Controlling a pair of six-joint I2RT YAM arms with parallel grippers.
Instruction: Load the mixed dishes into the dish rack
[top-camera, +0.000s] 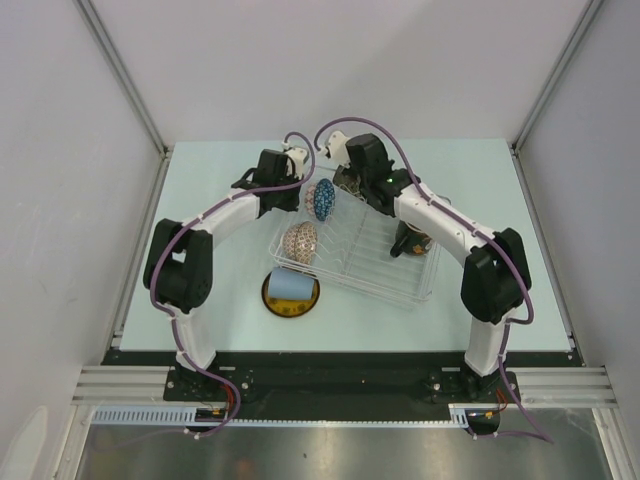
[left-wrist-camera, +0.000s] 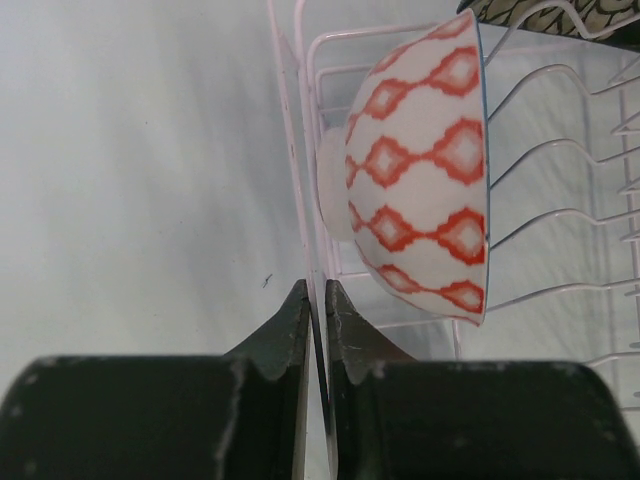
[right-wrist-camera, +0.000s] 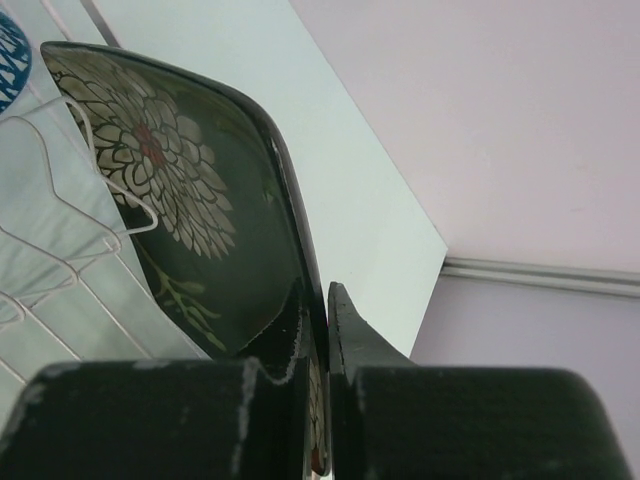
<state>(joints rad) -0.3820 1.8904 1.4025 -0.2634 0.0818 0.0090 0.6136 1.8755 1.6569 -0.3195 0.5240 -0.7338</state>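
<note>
The plate is standing upright beside the wire dividers, so next I need to slide my right gripper along the rack's far end toward the blue bowl (top-camera: 323, 198) and let go of the plate's rim.
The dish rack (top-camera: 420, 290) lies mid-table. The blue patterned bowl (top-camera: 323, 198) and the beige patterned bowl (top-camera: 300, 241) stand on edge in it. The red-inside dark mug (top-camera: 410, 240) sits at its right side. The pale blue cup (top-camera: 288, 285) rests on the small yellow plate (top-camera: 291, 303) just outside the rack's near-left corner. My left gripper (left-wrist-camera: 316, 285) is shut on the rack's clear wall (left-wrist-camera: 290, 150), beside the blue bowl's orange-diamond outside (left-wrist-camera: 420, 170). My right gripper (right-wrist-camera: 320, 290) is shut on the rim of the black floral square plate (right-wrist-camera: 190, 190), held upright at the rack's far end.
Both wrists (top-camera: 330, 170) crowd the rack's far-left corner. White wire dividers (right-wrist-camera: 60, 250) run beside the black plate. Grey walls enclose the table on three sides, and the table's far edge (right-wrist-camera: 430, 250) is close behind the plate.
</note>
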